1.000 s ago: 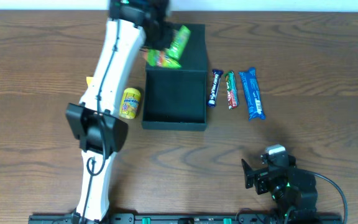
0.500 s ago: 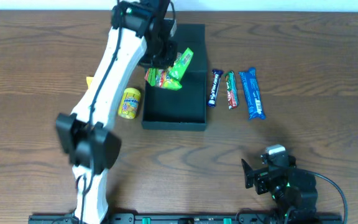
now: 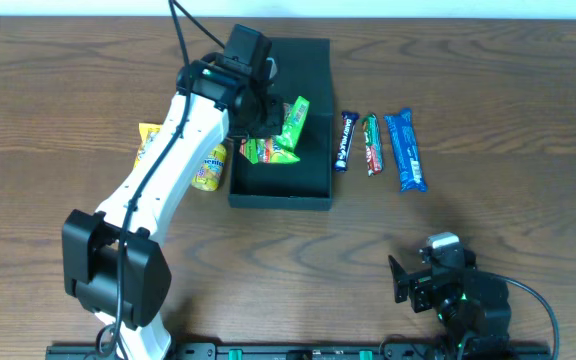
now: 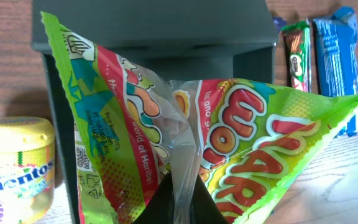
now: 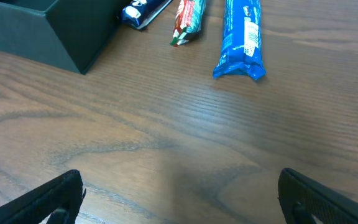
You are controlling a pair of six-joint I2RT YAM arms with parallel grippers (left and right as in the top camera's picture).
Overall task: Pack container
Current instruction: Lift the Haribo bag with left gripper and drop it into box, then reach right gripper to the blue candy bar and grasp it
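My left gripper goes down into the container [image 3: 285, 168] next, moving toward the bars' side. The bag hangs high and near the container's side by the Mentos tub.
The dark teal container [image 3: 308, 185] stands open at the table's middle back, its flap lid raised behind. My left gripper [image 3: 258, 125] is shut on a green Haribo candy bag [image 3: 280, 135] and holds it over the container's open top. In the left wrist view the bag [image 4: 229, 137] fills the frame, pinched at its clear seam between my fingers [image 4: 182, 199], with the container's wall [image 4: 166, 50] behind. My right gripper [image 5: 179, 199] is open and empty, low over bare table at the front right.
A yellow Mentos tub [image 3: 208, 170] and a yellow packet [image 3: 148, 140] lie left of the container. Three bars lie to its right: a dark blue one [image 3: 343, 140], a green and red one [image 3: 371, 145] and a larger blue one [image 3: 405, 150].
My left arm has drawn back toward the front and brought the candy bag from the container's back edge to over its opening. The right arm has not moved.
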